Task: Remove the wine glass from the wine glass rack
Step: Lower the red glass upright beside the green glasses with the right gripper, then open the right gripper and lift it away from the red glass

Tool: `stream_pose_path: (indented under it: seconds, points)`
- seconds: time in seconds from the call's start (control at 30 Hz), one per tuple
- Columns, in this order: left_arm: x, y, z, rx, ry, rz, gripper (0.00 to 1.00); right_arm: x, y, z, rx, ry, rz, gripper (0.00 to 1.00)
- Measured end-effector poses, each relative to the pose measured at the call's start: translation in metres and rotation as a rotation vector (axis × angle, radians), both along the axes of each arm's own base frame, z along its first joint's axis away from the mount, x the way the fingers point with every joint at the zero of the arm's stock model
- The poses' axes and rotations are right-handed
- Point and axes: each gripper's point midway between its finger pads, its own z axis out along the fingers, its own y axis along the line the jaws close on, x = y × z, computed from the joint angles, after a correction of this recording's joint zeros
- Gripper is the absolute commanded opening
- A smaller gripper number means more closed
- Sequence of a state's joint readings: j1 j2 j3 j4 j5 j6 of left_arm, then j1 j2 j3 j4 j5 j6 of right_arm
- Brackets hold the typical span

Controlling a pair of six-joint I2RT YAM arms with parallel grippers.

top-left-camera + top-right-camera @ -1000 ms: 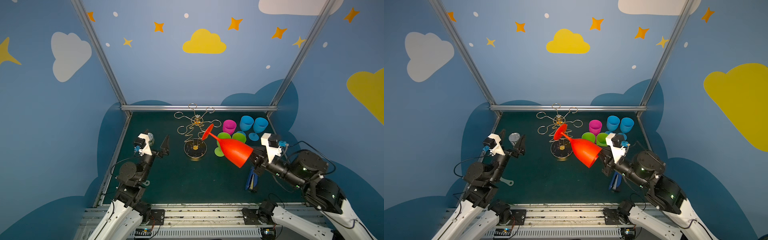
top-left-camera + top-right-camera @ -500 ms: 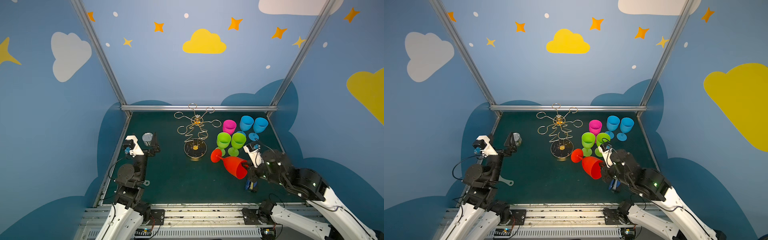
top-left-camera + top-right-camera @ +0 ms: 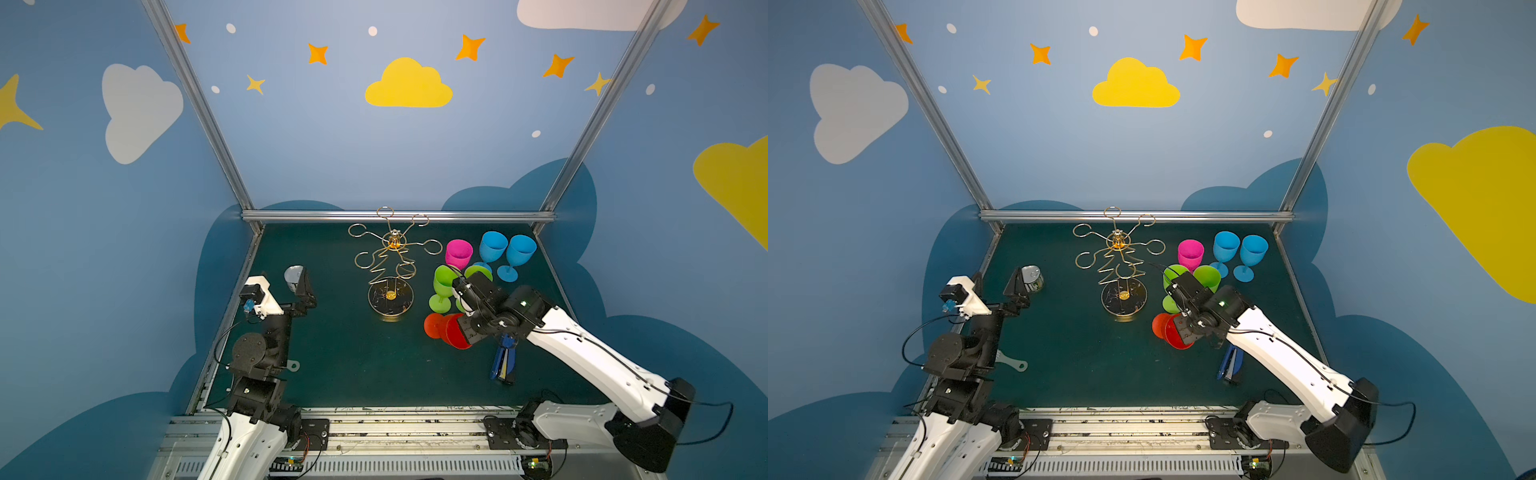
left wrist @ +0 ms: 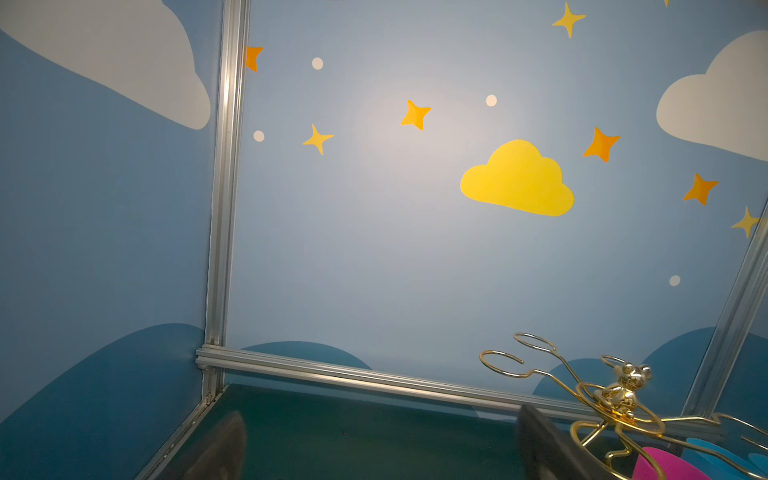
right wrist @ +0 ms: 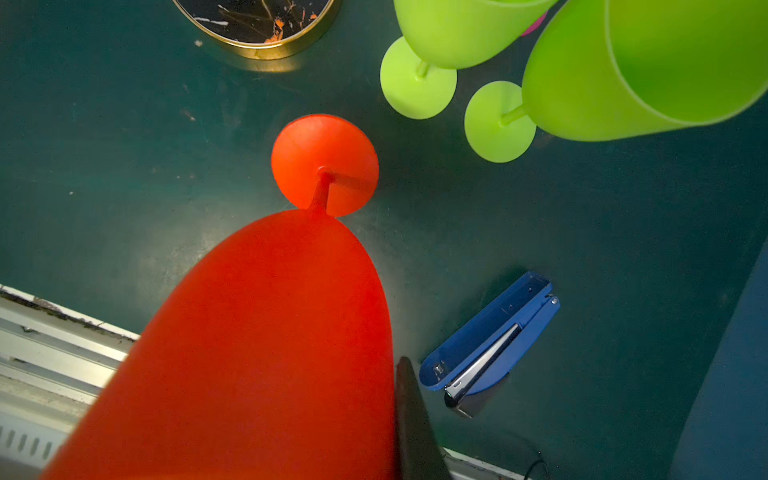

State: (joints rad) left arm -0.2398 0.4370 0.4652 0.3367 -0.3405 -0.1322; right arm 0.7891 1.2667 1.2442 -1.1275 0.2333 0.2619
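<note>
The leaning glass's foot (image 3: pixel 433 324) (image 5: pixel 325 152) is toward the rack, so my right gripper needs to move that way next, turn the red glass's bowl upright over the foot and release the red glass's rim.
The gold wire wine glass rack (image 3: pixel 390 266) (image 3: pixel 1121 257) stands mid-table at the back, with nothing hanging on its arms; part of it also shows in the left wrist view (image 4: pixel 615 399). The red wine glass (image 3: pixel 451 330) (image 3: pixel 1169 330) (image 5: pixel 270 332) is to the right of the rack's base, bowl up, foot down at the mat. I cannot tell if the foot touches. My right gripper (image 3: pixel 471 328) (image 3: pixel 1187 328) is shut on the bowl's rim; one finger (image 5: pixel 411 415) shows outside the bowl. My left gripper (image 3: pixel 996 282) (image 4: pixel 382 449) stands open and empty at the far left.
Two green glasses (image 3: pixel 444 282), a pink one (image 3: pixel 458 253) and two blue ones (image 3: pixel 492 247) stand just behind the red glass. A blue stapler (image 3: pixel 503 361) lies under the right arm. A silver can (image 3: pixel 293 275) and a flat grey tool (image 3: pixel 1013 363) are near the left arm.
The right arm has swung the red glass from tilted in the air beside the rack down to the mat in front of the green glasses. The left gripper has drawn back leftward.
</note>
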Motion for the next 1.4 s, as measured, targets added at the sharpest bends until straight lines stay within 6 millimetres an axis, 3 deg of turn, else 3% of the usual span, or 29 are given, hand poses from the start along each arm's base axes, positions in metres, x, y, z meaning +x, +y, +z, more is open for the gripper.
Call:
stream_pose_path:
  seconds: [0.2, 0.4, 0.63, 0.8, 1.03, 1.1, 1.23, 1.3, 1.4]
  points:
    - [-0.001, 0.002, 0.0, -0.004, -0.001, 0.004, 0.99, 0.018, 0.011, -0.007, -0.013, 0.022, 0.018, 0.0]
    - [-0.002, 0.004, 0.001, -0.009, -0.003, 0.014, 1.0, 0.022, 0.015, -0.022, -0.041, 0.071, 0.029, 0.0]
    - [-0.002, 0.006, 0.0, -0.01, 0.001, 0.021, 0.99, 0.028, 0.019, -0.032, -0.101, 0.146, 0.021, 0.1]
    - [-0.002, 0.006, -0.001, -0.011, 0.003, 0.023, 0.99, 0.035, 0.025, -0.036, -0.12, 0.199, -0.003, 0.21]
    - [-0.001, 0.008, -0.004, -0.011, 0.013, 0.034, 1.0, 0.032, 0.03, -0.037, -0.088, 0.23, -0.005, 0.47]
    - [-0.001, 0.009, -0.004, -0.011, 0.015, 0.04, 0.99, 0.031, 0.033, -0.033, -0.063, 0.227, 0.001, 0.6]
    - [-0.001, 0.011, -0.004, -0.013, 0.016, 0.049, 0.99, 0.033, 0.038, -0.017, 0.003, 0.184, 0.021, 0.72]
    - [-0.001, 0.012, -0.005, -0.013, 0.018, 0.057, 0.99, 0.034, 0.039, -0.004, 0.047, 0.143, 0.03, 0.83]
    - [0.003, 0.016, -0.01, -0.014, 0.041, 0.076, 0.99, 0.037, 0.039, 0.023, 0.12, 0.056, 0.045, 0.85]
